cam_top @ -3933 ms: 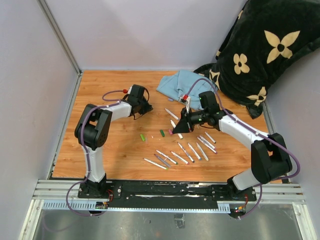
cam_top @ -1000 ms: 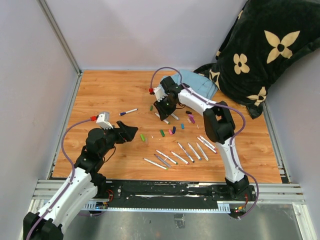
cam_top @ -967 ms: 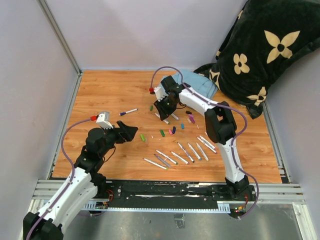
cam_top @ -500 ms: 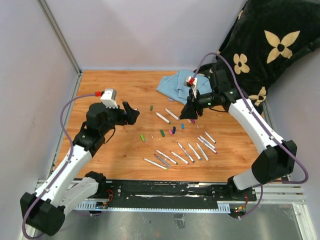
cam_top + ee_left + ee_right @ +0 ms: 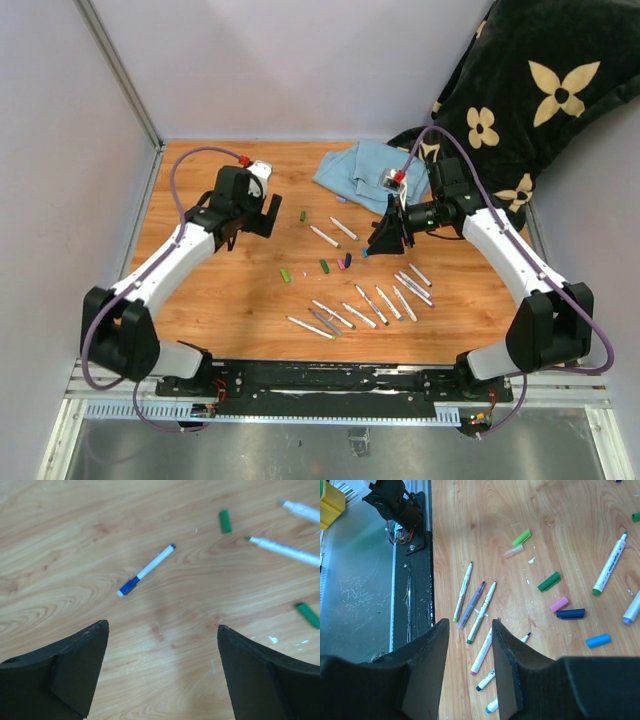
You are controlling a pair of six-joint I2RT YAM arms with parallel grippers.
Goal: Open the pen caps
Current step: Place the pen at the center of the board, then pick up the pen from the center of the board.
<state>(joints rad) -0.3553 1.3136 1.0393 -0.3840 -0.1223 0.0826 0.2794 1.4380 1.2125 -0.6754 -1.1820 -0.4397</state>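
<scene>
My left gripper should next go down and turn onto the pen's white body beside the blue cap (image 5: 143,574), as the pen lies slanted below it, ahead of its open fingers.
Several loose pen caps lie mid-table: green ones (image 5: 285,274) (image 5: 324,266), a pink one (image 5: 340,264) and a blue one (image 5: 365,252). The right wrist view shows a green cap (image 5: 549,581), a pink cap (image 5: 559,604), a dark blue cap (image 5: 571,613) and a blue cap (image 5: 598,640). A white pen (image 5: 145,571) with its blue cap (image 5: 129,586) on lies below my left gripper (image 5: 162,627), which is wide open. My right gripper (image 5: 470,622) hovers partly open and empty by the blue cap, behind the row of uncapped pens (image 5: 482,612). From above, the left gripper (image 5: 265,222) is back left and the right gripper (image 5: 383,243) is right of the caps.
A blue cloth (image 5: 365,170) lies at the back. A black flowered blanket (image 5: 520,100) fills the back right corner. Two uncapped markers (image 5: 324,236) (image 5: 343,228) lie between the grippers. Several pens (image 5: 375,305) are lined up near the front edge. Walls close in the left side and the back.
My left arm has moved toward the back, and its gripper now hangs over the blue-capped pen. The right gripper has shifted slightly toward the front, over the caps.
</scene>
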